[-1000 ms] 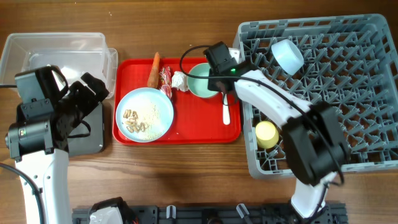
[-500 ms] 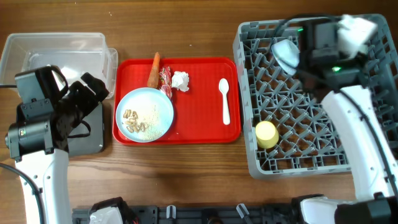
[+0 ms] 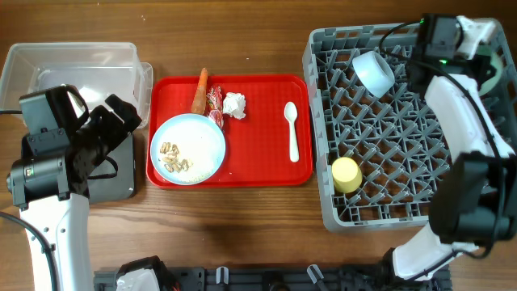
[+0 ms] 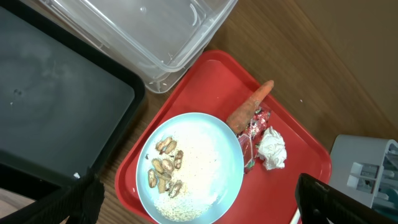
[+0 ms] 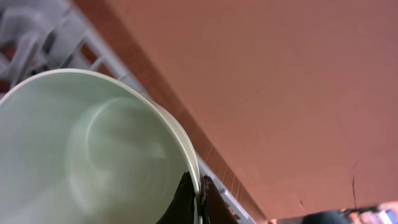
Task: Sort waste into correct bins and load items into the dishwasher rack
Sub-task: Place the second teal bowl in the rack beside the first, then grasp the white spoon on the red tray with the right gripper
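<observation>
My right gripper next moves left in the overhead view to empty rack wires (image 3: 413, 103) beside the first bowl, lowers and releases the pale mint bowl's rim.
My right gripper (image 3: 481, 50) is shut on the rim of a pale mint bowl (image 5: 81, 149) and holds it over the far right corner of the grey dishwasher rack (image 3: 404, 121). The fingers (image 5: 198, 198) pinch the rim. A second bowl (image 3: 373, 71) and a yellow cup (image 3: 346, 174) are in the rack. On the red tray (image 3: 258, 166) lie the blue plate (image 3: 187, 148) with scraps and rice (image 4: 165, 171), the carrot (image 3: 199, 89), the red wrapper (image 3: 215, 103), the tissue (image 3: 234, 103) and the white spoon (image 3: 292, 129). My left gripper (image 4: 198, 186) is open to the left of the plate.
The clear tub (image 3: 81, 65) stands at the far left, and the black tray (image 3: 121, 174) lies in front of it under my left arm. Bare wooden table runs along the front edge. A rack corner (image 4: 367, 168) shows in the left wrist view.
My right gripper lifted the mint bowl off the red tray and carried it right, over the rack to its far right corner. The left arm has not moved.
</observation>
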Motion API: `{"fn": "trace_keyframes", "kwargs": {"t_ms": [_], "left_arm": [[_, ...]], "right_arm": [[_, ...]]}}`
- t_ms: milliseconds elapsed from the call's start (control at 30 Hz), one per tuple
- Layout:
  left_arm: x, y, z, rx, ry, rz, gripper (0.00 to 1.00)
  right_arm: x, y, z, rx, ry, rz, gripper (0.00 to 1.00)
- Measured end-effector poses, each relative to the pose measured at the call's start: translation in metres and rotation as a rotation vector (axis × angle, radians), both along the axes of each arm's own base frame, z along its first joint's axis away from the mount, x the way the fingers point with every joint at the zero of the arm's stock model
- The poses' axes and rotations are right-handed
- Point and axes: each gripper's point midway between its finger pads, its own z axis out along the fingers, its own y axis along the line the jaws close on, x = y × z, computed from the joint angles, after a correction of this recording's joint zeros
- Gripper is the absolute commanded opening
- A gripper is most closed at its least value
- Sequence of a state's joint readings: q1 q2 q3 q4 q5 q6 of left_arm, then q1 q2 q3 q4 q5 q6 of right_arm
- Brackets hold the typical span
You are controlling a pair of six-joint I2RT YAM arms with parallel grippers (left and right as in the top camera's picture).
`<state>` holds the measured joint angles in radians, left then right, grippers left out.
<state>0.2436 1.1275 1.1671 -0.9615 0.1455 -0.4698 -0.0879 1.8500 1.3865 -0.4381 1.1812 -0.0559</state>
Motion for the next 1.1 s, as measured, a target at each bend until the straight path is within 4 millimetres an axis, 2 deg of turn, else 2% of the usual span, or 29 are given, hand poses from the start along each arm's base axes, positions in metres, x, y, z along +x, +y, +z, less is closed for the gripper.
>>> {"fn": "trace_keyframes", "kwargs": {"t_ms": [67,133,233,267,333,367,433,500,567,633,767,800,833,867,900,933,967,1000,1033,1100], "left_arm": [[0.000,0.000,0.000,0.000,0.000,0.000,1.00],[0.000,0.000,0.000,0.000,0.000,0.000,1.00],[0.000,0.000,0.000,0.000,0.000,0.000,1.00],[0.000,0.000,0.000,0.000,0.000,0.000,1.00],[0.000,0.000,0.000,0.000,0.000,0.000,1.00],[0.000,0.000,0.000,0.000,0.000,0.000,1.00],[0.000,0.000,0.000,0.000,0.000,0.001,1.00],[0.000,0.000,0.000,0.000,0.000,0.000,1.00],[0.000,0.000,0.000,0.000,0.000,0.000,1.00],[0.000,0.000,0.000,0.000,0.000,0.000,1.00],[0.000,0.000,0.000,0.000,0.000,0.001,1.00],[0.000,0.000,0.000,0.000,0.000,0.000,1.00],[0.000,0.000,0.000,0.000,0.000,0.000,1.00],[0.000,0.000,0.000,0.000,0.000,0.000,1.00],[0.000,0.000,0.000,0.000,0.000,0.001,1.00],[0.000,0.000,0.000,0.000,0.000,0.000,1.00],[0.000,0.000,0.000,0.000,0.000,0.000,1.00],[0.000,0.000,0.000,0.000,0.000,0.000,1.00],[0.000,0.000,0.000,0.000,0.000,0.000,1.00],[0.000,0.000,0.000,0.000,0.000,0.000,1.00]], "right_arm": [[0.006,0.008,-0.016,-0.021,0.070,0.014,0.04],[0.009,0.017,-0.014,-0.048,0.080,0.024,0.04],[0.021,0.045,-0.014,-0.057,0.090,0.094,0.06],[0.024,0.056,-0.015,-0.060,0.099,0.120,0.11],[0.029,0.070,-0.017,-0.064,0.116,0.158,0.37],[0.031,0.075,-0.018,-0.063,0.123,0.172,0.47],[0.033,0.082,-0.018,-0.065,0.134,0.193,0.47],[0.035,0.091,-0.018,-0.071,0.141,0.212,0.53],[0.037,0.105,-0.016,-0.079,0.145,0.246,0.55],[0.038,0.121,-0.004,-0.082,0.126,0.284,0.54],[0.027,0.182,0.054,-0.068,-0.005,0.441,0.55],[0.022,0.203,0.065,-0.046,-0.021,0.512,0.55],[0.016,0.235,0.074,-0.007,-0.036,0.620,0.55],[0.010,0.262,0.075,0.036,-0.032,0.711,0.55],[0.005,0.285,0.071,0.079,-0.026,0.786,0.55],[-0.001,0.314,0.060,0.156,-0.002,0.881,0.55],[-0.009,0.344,0.042,0.266,0.033,0.978,0.55],[-0.015,0.368,0.025,0.378,0.057,1.040,0.60],[-0.022,0.389,0.009,0.499,0.077,1.083,0.61],[-0.031,0.414,-0.023,0.693,0.118,1.090,0.61]]}}
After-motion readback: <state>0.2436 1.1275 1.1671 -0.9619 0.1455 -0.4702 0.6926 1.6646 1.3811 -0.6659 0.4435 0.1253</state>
